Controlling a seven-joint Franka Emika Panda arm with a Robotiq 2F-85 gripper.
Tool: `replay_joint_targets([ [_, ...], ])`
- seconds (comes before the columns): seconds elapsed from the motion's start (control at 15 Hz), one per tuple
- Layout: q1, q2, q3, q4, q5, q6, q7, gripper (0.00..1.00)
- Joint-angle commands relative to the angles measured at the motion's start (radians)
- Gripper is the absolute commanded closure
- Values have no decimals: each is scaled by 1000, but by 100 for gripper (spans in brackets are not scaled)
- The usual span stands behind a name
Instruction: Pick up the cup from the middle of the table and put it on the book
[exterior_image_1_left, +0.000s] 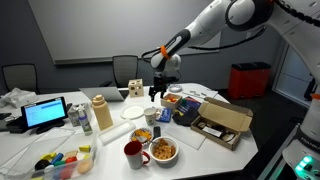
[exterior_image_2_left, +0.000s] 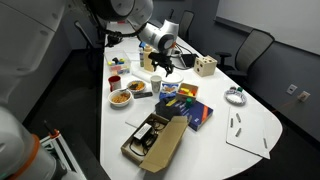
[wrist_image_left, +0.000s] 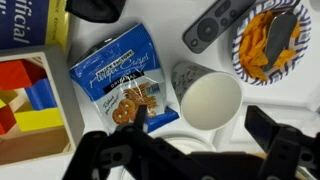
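My gripper shifts slightly outward next and lowers around the cup's side facing the pretzel bag (wrist_image_left: 122, 82), one fingertip inside, since the cup's opening faces up.
The whitish-grey cup (wrist_image_left: 207, 97) stands on the white table, seen from above in the wrist view with its opening facing up. It is next to a blue pretzel bag (wrist_image_left: 122, 82). My gripper (wrist_image_left: 200, 128) is open and hangs well above the table, just behind the cup and not touching it. In both exterior views the gripper (exterior_image_1_left: 157, 92) (exterior_image_2_left: 160, 64) is over the table's middle, with the cup (exterior_image_2_left: 157, 79) lower down and a little to the left. The dark blue book (exterior_image_2_left: 197, 115) (exterior_image_1_left: 186, 112) lies flat beside the cardboard box, and its corner shows in the wrist view (wrist_image_left: 25, 22).
A white plate (exterior_image_1_left: 133, 113), a tan flask (exterior_image_1_left: 101, 113), a red mug (exterior_image_1_left: 133, 152) and snack bowls (exterior_image_1_left: 163, 150) stand near the cup. A box of coloured blocks (wrist_image_left: 28, 98), a remote (wrist_image_left: 215, 22) and an open cardboard box (exterior_image_2_left: 155, 140) are close by.
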Motion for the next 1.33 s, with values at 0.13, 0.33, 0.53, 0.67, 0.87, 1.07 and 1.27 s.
replay_joint_targets([
  [0.13,20,95,-3,81,-76,-18,32,0],
  [0.33,19,130,-1,118,-90,-1,37,0],
  [0.53,20,161,-6,165,-97,-2,49,0],
  [0.67,22,184,-12,193,-104,-8,57,0],
  [0.87,23,222,-14,232,-107,-15,71,0],
  [1.07,20,263,-16,273,-106,-18,84,0],
  [1.27,26,298,-19,323,-109,-28,96,0],
])
